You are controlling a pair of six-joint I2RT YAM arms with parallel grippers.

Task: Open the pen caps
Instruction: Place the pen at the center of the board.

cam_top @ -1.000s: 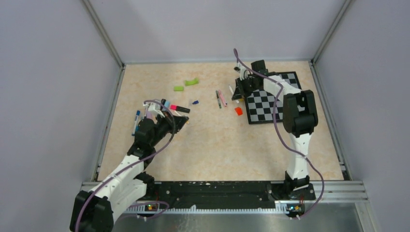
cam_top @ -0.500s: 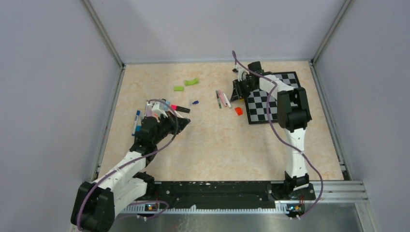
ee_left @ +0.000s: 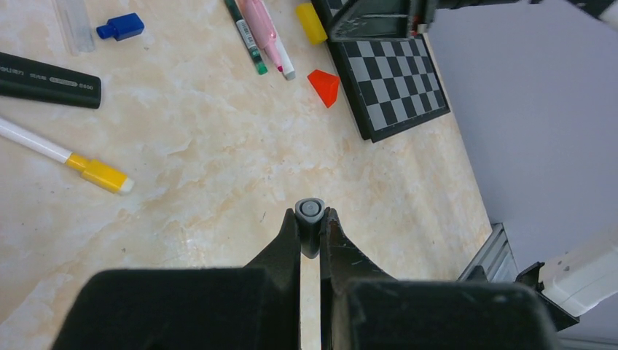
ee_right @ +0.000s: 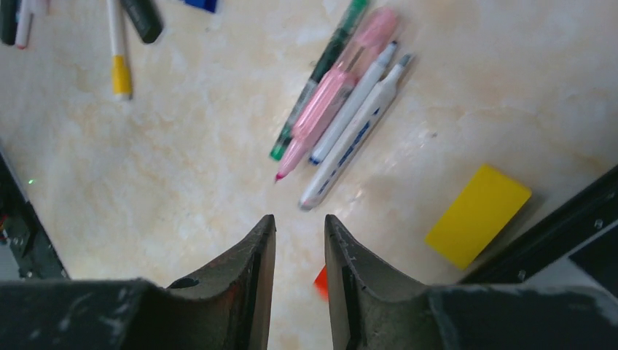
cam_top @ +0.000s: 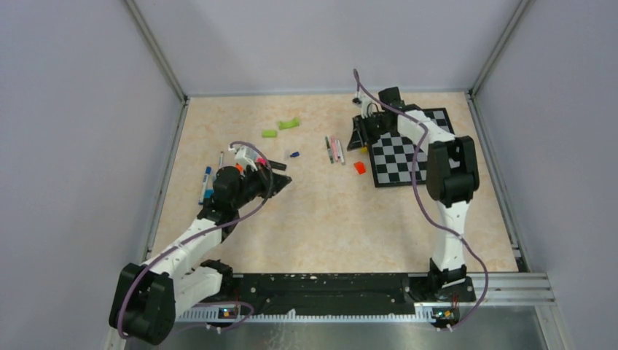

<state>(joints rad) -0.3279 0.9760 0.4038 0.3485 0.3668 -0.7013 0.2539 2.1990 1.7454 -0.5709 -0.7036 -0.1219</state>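
Next, my left gripper moves the grey cap outward and down onto the empty gap between the loose blue cap and the green pen.
My left gripper (ee_left: 310, 219) is shut on a small grey pen cap (ee_left: 310, 210) and holds it end-on above the bare table; in the top view it (cam_top: 280, 179) is left of centre. Behind it lie a black marker (ee_left: 47, 80), a white pen with a yellow cap (ee_left: 87, 168) and a loose blue cap (ee_left: 120, 26). My right gripper (ee_right: 299, 222) is open and empty, just short of a cluster of pens: a green pen (ee_right: 317, 76), a pink highlighter (ee_right: 331, 87) and two white pens (ee_right: 357, 135). The cluster also shows in the top view (cam_top: 334, 148).
A checkerboard mat (cam_top: 415, 157) lies at the right under the right arm. A yellow block (ee_right: 477, 215) and an orange block (cam_top: 359, 167) lie beside the pens. Green curved pieces (cam_top: 289, 124) are at the back. More pens (cam_top: 206, 182) lie at the left wall.
My left gripper has swung right and away from the pens at the left, carrying the grey cap. My right gripper has shifted slightly near the pen cluster.
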